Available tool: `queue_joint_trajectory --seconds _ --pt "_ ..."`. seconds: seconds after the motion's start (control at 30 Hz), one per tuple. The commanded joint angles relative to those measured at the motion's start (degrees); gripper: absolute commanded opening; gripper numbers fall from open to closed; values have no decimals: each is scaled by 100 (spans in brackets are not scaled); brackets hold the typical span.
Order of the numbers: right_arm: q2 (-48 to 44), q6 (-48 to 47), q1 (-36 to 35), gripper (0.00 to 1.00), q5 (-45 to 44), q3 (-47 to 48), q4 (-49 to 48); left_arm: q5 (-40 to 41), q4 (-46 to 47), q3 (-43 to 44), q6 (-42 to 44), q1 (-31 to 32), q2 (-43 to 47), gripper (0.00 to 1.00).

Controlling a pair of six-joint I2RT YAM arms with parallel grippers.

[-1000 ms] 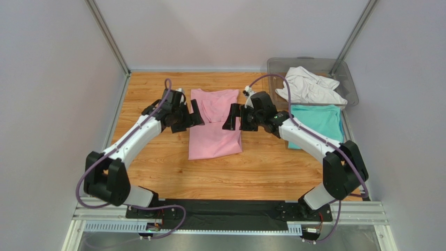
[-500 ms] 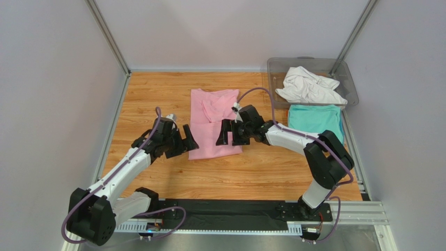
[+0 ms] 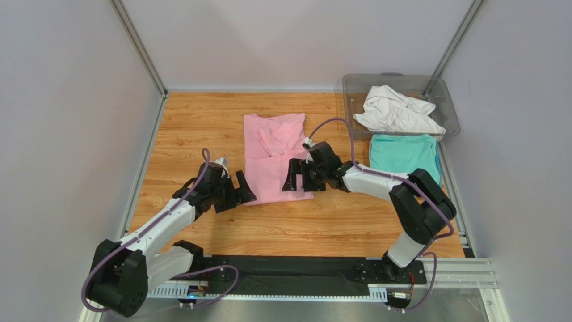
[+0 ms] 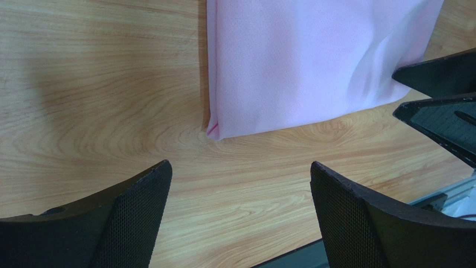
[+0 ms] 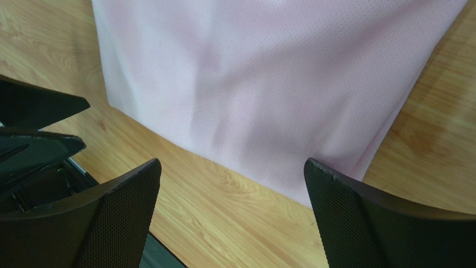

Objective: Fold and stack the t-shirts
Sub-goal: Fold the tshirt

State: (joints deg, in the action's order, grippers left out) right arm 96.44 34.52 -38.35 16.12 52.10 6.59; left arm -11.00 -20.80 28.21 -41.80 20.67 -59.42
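The light pink t-shirt's nearest corner point(image 3: 248, 203) point(image 4: 217, 132) is still just beyond my left gripper's fingers, so I will next lower my left gripper to that corner and close it.
The light pink t-shirt point(image 3: 272, 154) lies flat on the wooden table, folded into a rectangle a little longer than it is wide; its near edge shows in the left wrist view point(image 4: 301, 61) and the right wrist view point(image 5: 262, 84). My left gripper point(image 3: 236, 191) is open and empty at the shirt's near left corner. My right gripper point(image 3: 295, 178) is open and empty over the shirt's near right corner. The teal t-shirt point(image 3: 405, 153) lies folded at the right. The white t-shirt point(image 3: 396, 111) is crumpled in the bin.
A clear grey plastic bin point(image 3: 453, 117) stands at the back right corner. Grey walls and metal rails bound the table point(image 3: 336, 221) on the left, back and right. The black base rail runs along the near edge.
Both grippers have moved from beside the shirt's middle toward its near edge, staying open. The shirt's near hem looks slightly shifted.
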Motion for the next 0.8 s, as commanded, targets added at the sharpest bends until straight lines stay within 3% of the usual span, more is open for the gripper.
queue_joint_trajectory --seconds 0.0,0.17,0.3,0.4,0.5,0.53,0.67,0.77 --pt "-930 -270 3 100 -29 -6 44 -165 436 1 14 25 150 100" --pt "-2391 -297 3 100 -969 -506 255 -279 506 -192 -38 25 97 99" --pt "-3384 -156 20 100 -1462 -1331 474 -350 761 -360 -153 25 -43 89" --pt "-3737 -122 29 100 -1427 -1780 484 -280 717 -351 -153 25 -184 70" --pt "-3826 -86 29 100 -1462 -1948 484 -183 709 -342 -170 25 -412 63" --pt "-3809 -51 29 100 -1471 -2001 484 -131 717 -333 -188 25 -465 56" --pt "-3668 -33 29 100 -1384 -2019 475 -121 937 -290 -249 25 -868 50" --pt "-3527 -51 29 99 -1340 -2037 457 10 972 -202 -311 25 -1106 35"
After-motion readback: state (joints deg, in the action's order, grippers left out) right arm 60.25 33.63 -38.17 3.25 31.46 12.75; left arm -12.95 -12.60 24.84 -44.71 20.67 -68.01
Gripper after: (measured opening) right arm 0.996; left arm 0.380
